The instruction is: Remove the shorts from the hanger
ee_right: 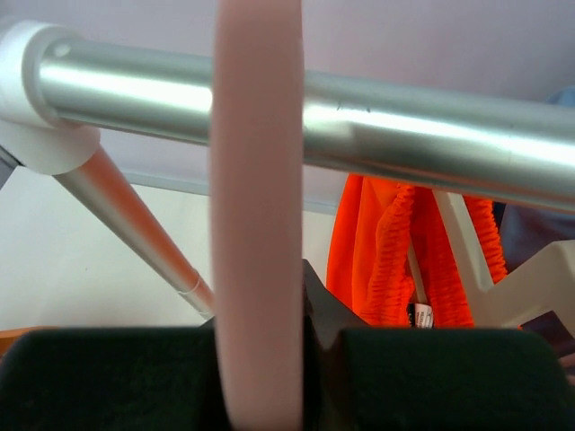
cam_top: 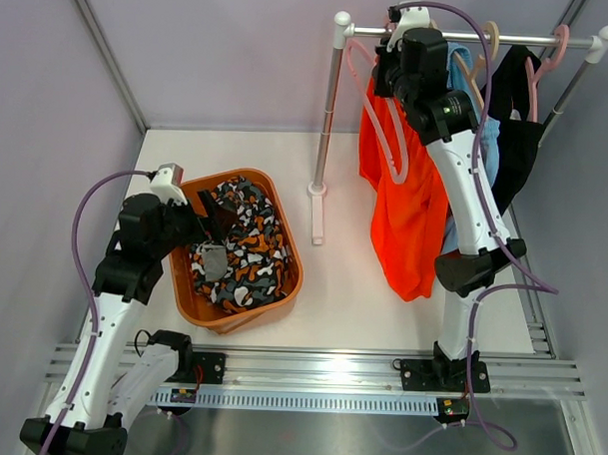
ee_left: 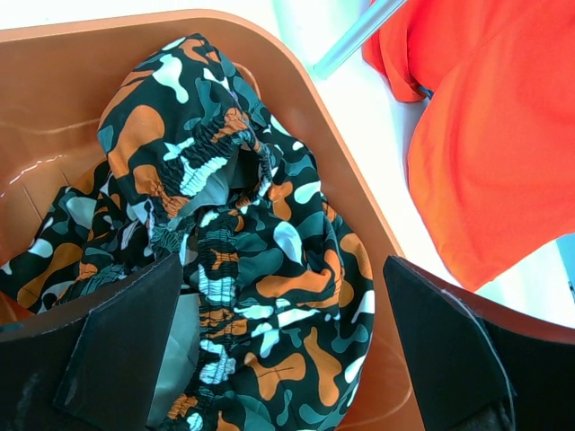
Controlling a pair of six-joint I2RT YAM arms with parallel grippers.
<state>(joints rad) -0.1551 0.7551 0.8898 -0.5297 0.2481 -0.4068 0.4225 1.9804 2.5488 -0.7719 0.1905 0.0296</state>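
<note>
The pink hanger's hook needs to go a little outward and down onto the rack's bar next, where my right gripper will release it, because the hanger is bare and the patterned shorts already lie in the orange bin.
The camouflage shorts point(cam_top: 238, 247) lie bunched in the orange basket point(cam_top: 288, 242). In the left wrist view they point(ee_left: 269, 269) fill the space below my fingers. My left gripper point(cam_top: 214, 224) hovers just over them, open and empty point(ee_left: 278, 359). The bright orange shorts point(cam_top: 407, 206) hang from the rack rail point(cam_top: 510, 38), and they also show in the right wrist view point(ee_right: 386, 251). The light blue shorts point(cam_top: 490, 144) and the black shorts point(cam_top: 517, 135) hang further right. My right gripper point(cam_top: 398, 53) is up at the rail, shut point(ee_right: 260, 377) on a pink hanger's hook point(ee_right: 258, 206).
The rack's silver upright post point(cam_top: 328, 119) and its white foot point(cam_top: 316, 213) stand between the basket and the hanging clothes. The pink hanger's arms point(cam_top: 387, 141) dangle in front of the orange shorts. Another pink hanger point(cam_top: 550, 51) sits at the right end. Purple walls enclose the table.
</note>
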